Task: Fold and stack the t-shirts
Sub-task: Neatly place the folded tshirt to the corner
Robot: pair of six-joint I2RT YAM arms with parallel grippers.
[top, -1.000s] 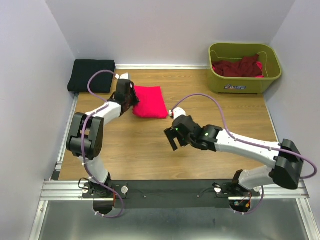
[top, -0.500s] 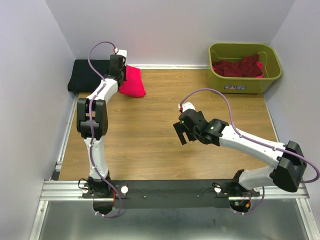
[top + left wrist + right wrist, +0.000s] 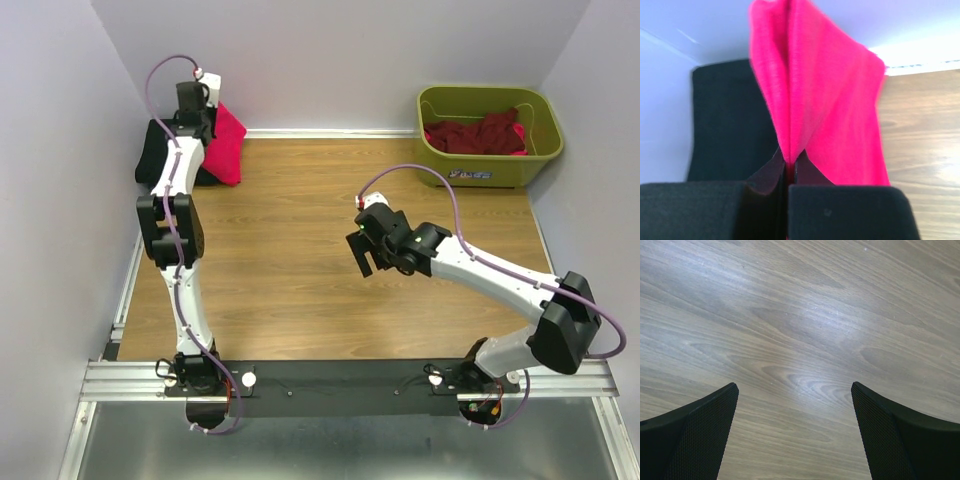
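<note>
The left gripper should move toward the wall beside the black t-shirt (image 3: 158,150) (image 3: 733,121), then go down and open, because the pink t-shirt still hangs partly past the black one.
My left gripper (image 3: 205,112) (image 3: 788,167) is shut on the folded bright pink t-shirt (image 3: 226,143) (image 3: 830,110), which hangs from it at the table's far left corner. Under and behind it lies a folded black t-shirt (image 3: 160,150) (image 3: 730,125). Dark maroon t-shirts (image 3: 478,134) are heaped in the olive-green tub (image 3: 490,165) at the far right. My right gripper (image 3: 364,255) (image 3: 795,430) hovers open over bare wood near the table's middle, nothing between its fingers.
Pale walls close the table in on the left, back and right. The black t-shirt sits hard against the left wall. The arms' mounting rail (image 3: 340,378) runs along the near edge.
My left arm has lifted the pink t-shirt off the table and carried it back and left, over the black t-shirt. My right gripper has drifted slightly right and away.
</note>
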